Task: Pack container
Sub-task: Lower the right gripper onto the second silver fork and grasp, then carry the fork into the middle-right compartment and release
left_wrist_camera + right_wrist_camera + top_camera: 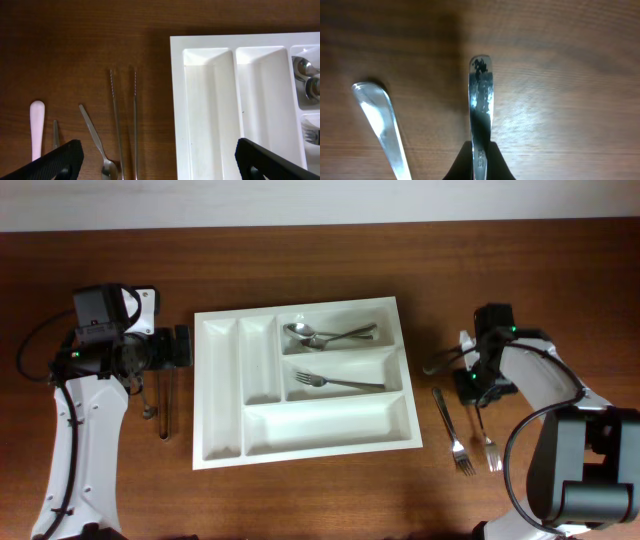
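My right gripper needs to raise its fork over the tray, then turn it and lower it into the tray's section below the spoons, where a fork already lies.
The white cutlery tray lies mid-table; its left edge shows in the left wrist view. It holds spoons in the top right compartment and a fork below them. My left gripper is open and empty just left of the tray, jaws wide apart. Chopsticks and a small spoon lie beneath it. My right gripper is shut on the handle of a fork lying on the table, seen up close in the right wrist view between the fingers.
A second fork lies just left of the gripped one; its handle shows in the right wrist view. A pink-handled utensil and another thin handle lie left of the chopsticks. The tray's long left and bottom compartments are bare.
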You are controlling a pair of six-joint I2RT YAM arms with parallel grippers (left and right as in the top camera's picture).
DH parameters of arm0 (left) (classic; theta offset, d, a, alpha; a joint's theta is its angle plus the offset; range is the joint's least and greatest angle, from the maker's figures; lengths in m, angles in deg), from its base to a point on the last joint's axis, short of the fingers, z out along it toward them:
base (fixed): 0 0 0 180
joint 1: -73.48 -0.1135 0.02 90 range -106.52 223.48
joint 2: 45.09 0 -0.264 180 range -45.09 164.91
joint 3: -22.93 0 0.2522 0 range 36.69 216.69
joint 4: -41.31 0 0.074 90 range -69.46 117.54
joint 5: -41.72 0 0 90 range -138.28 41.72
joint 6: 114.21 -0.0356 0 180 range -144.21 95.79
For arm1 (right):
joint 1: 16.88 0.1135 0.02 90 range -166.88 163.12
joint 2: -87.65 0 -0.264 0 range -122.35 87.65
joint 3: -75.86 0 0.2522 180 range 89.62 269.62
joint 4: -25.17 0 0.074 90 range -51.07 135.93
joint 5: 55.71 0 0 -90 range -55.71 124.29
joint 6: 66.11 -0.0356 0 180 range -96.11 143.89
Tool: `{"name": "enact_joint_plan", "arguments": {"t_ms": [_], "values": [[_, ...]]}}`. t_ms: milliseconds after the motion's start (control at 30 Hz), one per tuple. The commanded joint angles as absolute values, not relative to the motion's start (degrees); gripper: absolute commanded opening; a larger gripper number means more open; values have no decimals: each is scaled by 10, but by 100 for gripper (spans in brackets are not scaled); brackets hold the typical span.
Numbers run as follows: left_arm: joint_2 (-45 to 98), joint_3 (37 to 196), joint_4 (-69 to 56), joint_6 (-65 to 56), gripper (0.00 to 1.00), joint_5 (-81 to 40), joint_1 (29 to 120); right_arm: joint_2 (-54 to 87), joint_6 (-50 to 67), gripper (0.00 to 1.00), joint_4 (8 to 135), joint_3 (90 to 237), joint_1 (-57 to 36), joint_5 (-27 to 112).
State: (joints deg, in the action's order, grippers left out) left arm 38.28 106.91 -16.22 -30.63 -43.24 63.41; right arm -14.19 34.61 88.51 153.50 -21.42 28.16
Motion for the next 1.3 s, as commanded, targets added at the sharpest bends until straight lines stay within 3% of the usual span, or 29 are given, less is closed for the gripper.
{"name": "enact_joint_plan", "arguments": {"t_ms": [0,300,500,633,933,1267], "values": [[386,1082,-162,-316,99,-436,632,-143,344,4,900,1576,-218,277],[386,1081,-162,-316,99,-436,632,-143,344,4,1017,1722,-184,277],[386,1082,-162,-316,99,-436,632,-143,369,4,1060,1844,-84,277],[386,1082,-162,-316,99,-436,632,-143,438,4,1044,1855,-12,284],[386,1082,-162,-316,99,-436,632,-173,765,4,1019,1854,119,373],[386,1082,-162,-316,99,-436,632,-265,826,4,936,1854,158,414]]}}
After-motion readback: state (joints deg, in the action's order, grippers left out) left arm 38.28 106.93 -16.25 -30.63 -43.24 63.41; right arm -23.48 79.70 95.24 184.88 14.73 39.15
